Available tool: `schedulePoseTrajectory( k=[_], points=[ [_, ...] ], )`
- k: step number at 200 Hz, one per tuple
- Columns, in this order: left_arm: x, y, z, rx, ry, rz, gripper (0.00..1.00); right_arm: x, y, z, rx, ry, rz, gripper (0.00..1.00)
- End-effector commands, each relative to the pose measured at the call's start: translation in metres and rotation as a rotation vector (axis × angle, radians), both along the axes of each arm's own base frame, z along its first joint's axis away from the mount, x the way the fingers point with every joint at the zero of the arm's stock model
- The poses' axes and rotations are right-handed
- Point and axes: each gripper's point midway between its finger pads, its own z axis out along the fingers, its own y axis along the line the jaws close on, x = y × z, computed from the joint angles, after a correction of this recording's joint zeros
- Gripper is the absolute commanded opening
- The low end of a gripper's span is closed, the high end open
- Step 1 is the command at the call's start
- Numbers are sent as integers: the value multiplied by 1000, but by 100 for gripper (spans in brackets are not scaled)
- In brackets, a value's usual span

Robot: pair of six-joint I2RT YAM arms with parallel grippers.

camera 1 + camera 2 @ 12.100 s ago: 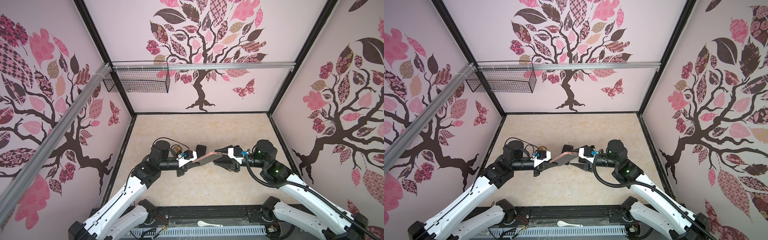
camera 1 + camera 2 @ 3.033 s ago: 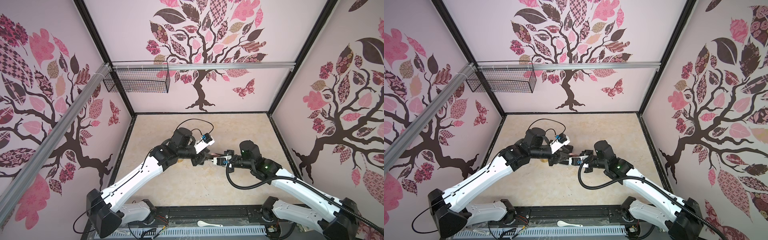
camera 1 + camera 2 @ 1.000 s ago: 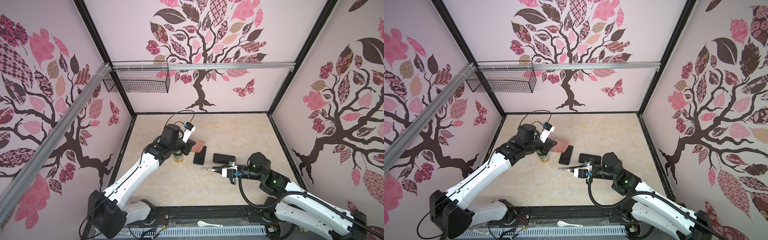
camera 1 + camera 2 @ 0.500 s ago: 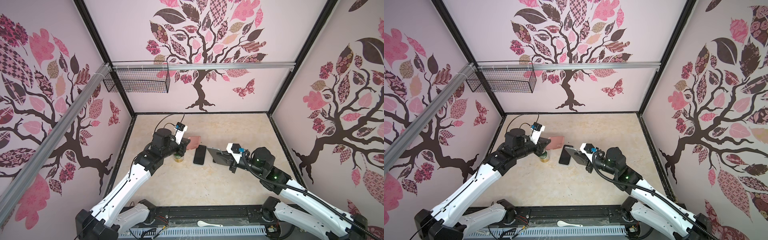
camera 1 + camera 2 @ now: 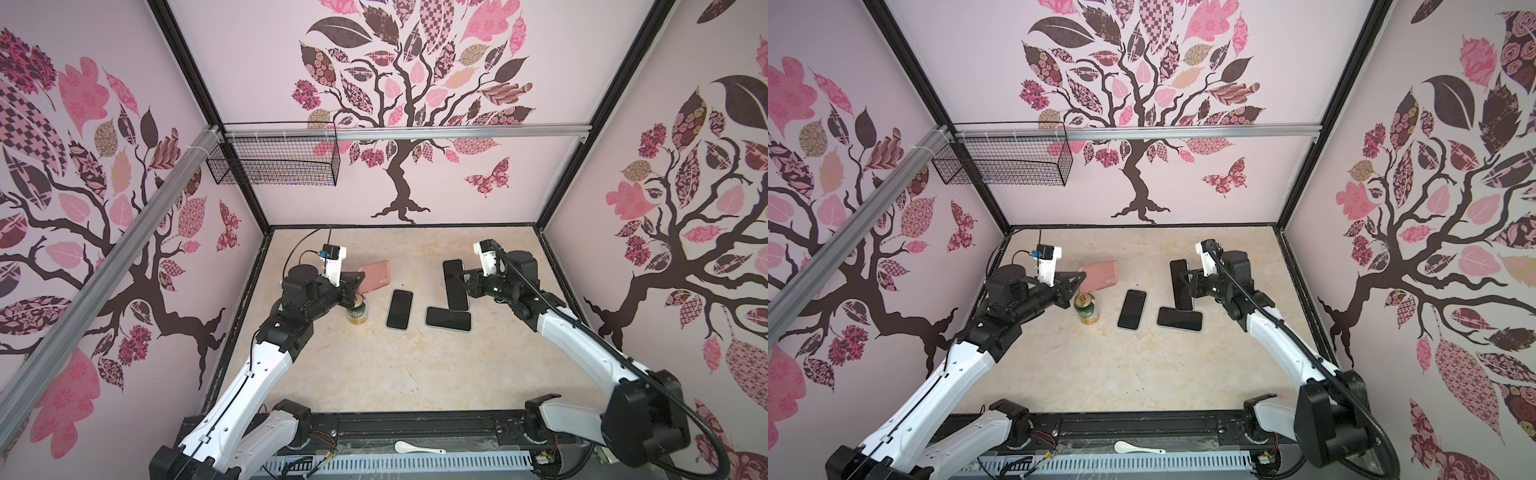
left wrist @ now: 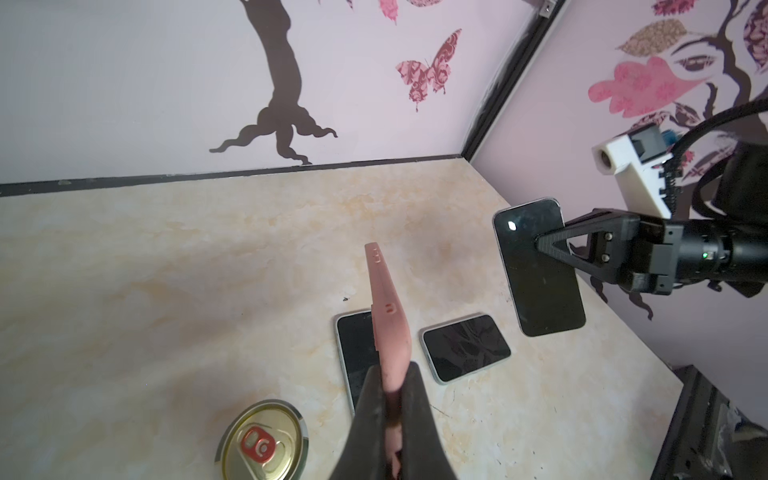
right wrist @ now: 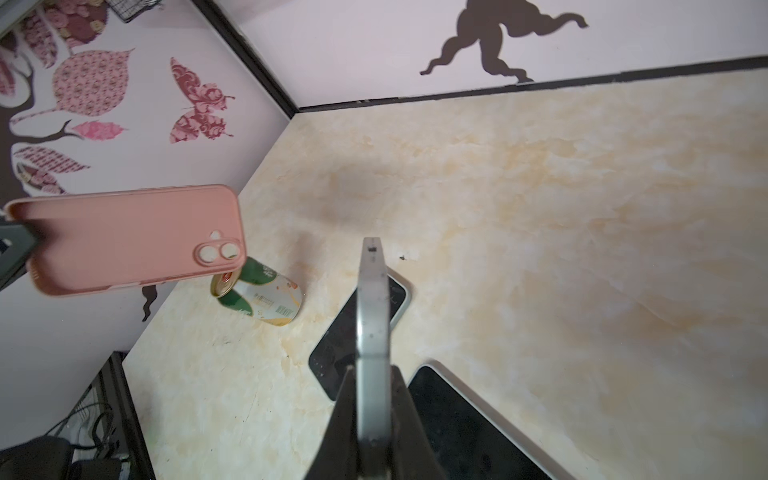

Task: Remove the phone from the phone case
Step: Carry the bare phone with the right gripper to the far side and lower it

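Observation:
My right gripper is still high and short of the empty spot on the bare tabletop beyond the crosswise phone (image 7: pixel 536 352), so next it will go outward and down, tilt and release the phone flat there.
The empty pink phone case (image 5: pixel 376 276) (image 5: pixel 1100 276) hangs above the table at the left, with my left gripper (image 5: pixel 358 279) (image 6: pixel 392 374) shut on one end of it. In the right wrist view the phone case (image 7: pixel 133 241) shows its hollow inside and camera holes. The dark phone (image 5: pixel 455 286) (image 5: pixel 1181 286) (image 6: pixel 540 270) is held in the air at the right, clear of the case. My right gripper (image 5: pixel 459 274) (image 7: pixel 372 370) is shut on the phone's faces, and the phone (image 7: pixel 374 299) appears edge-on there.
Two other dark phones (image 5: pixel 400 309) (image 5: pixel 448 319) lie flat in the middle of the table, below the held one. A green and gold can (image 5: pixel 357 311) (image 6: pixel 262 440) stands just under the left gripper. A wire basket (image 5: pixel 274 162) hangs on the back left rail.
The right gripper has carried the phone to the right and farther back. The left gripper has drawn slightly left with the case, so phone and case stand wider apart.

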Motion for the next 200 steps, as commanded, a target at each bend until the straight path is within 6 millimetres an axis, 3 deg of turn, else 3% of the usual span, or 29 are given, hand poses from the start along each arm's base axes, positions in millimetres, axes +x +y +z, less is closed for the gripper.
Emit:
schedulePoseTrajectory(
  k=[1, 36, 75, 131, 200],
  points=[
    [1, 0, 11, -135, -14, -25, 0, 33, -4, 3, 60, 55, -23, 0],
    [4, -1, 12, -130, -26, -31, 0, 79, -16, -31, -42, 90, -60, 0],
    [4, -1, 6, -95, -25, -37, 0, 107, -26, -70, -57, 169, -53, 0],
    [4, -1, 1, -81, -25, -44, 0, 116, -30, -119, -29, 332, -29, 0],
    [-1, -2, -6, -78, 1, -56, 0, 111, -38, -154, 26, 466, -5, 5]
  ],
)
